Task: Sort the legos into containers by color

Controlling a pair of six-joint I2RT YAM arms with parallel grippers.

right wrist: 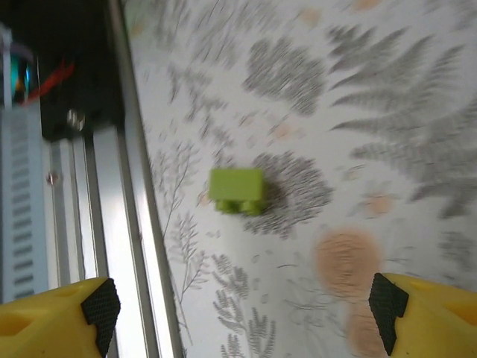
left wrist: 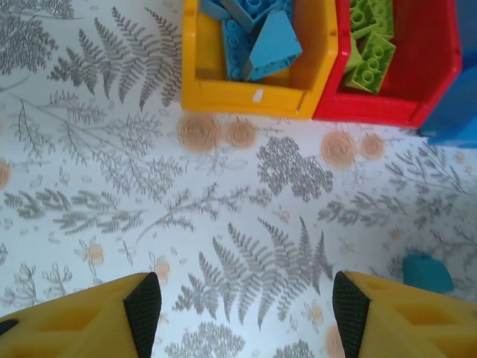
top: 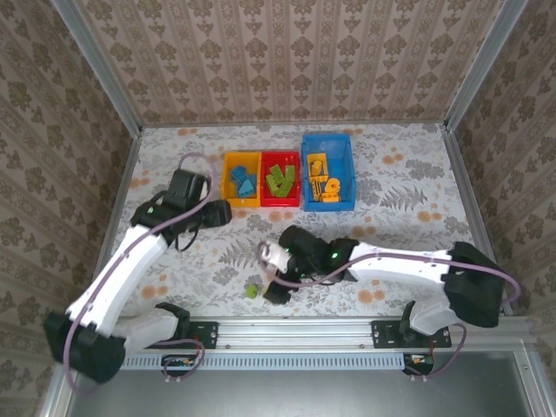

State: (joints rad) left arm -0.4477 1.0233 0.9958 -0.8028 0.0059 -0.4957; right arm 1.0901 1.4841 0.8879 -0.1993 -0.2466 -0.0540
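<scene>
My right gripper should move over the green lego and go down with its fingers on either side of the lego's short ends, because the bare table between the lego and the front bar leaves room for my fingers.
Three containers stand in a row at the back: a yellow bin (top: 242, 179) (left wrist: 253, 97) holding blue legos (left wrist: 257, 37), a red bin (top: 280, 179) (left wrist: 399, 104) holding green legos (left wrist: 369, 52), and a blue bin (top: 327, 182) holding orange legos (top: 320, 178). One green lego (top: 251, 291) (right wrist: 237, 190) lies near the front rail. My right gripper (top: 276, 291) (right wrist: 246, 313) hovers just beside it, open and holding nothing. My left gripper (top: 228, 213) (left wrist: 246, 313) is open and empty over bare table in front of the yellow bin. A blue lego (left wrist: 426, 272) lies to its right.
The aluminium front rail (right wrist: 112, 224) (top: 295, 330) runs close to the green lego, just left of my right gripper. A corner of the blue bin (left wrist: 455, 119) shows beside the red one. Patterned walls enclose the table on three sides.
</scene>
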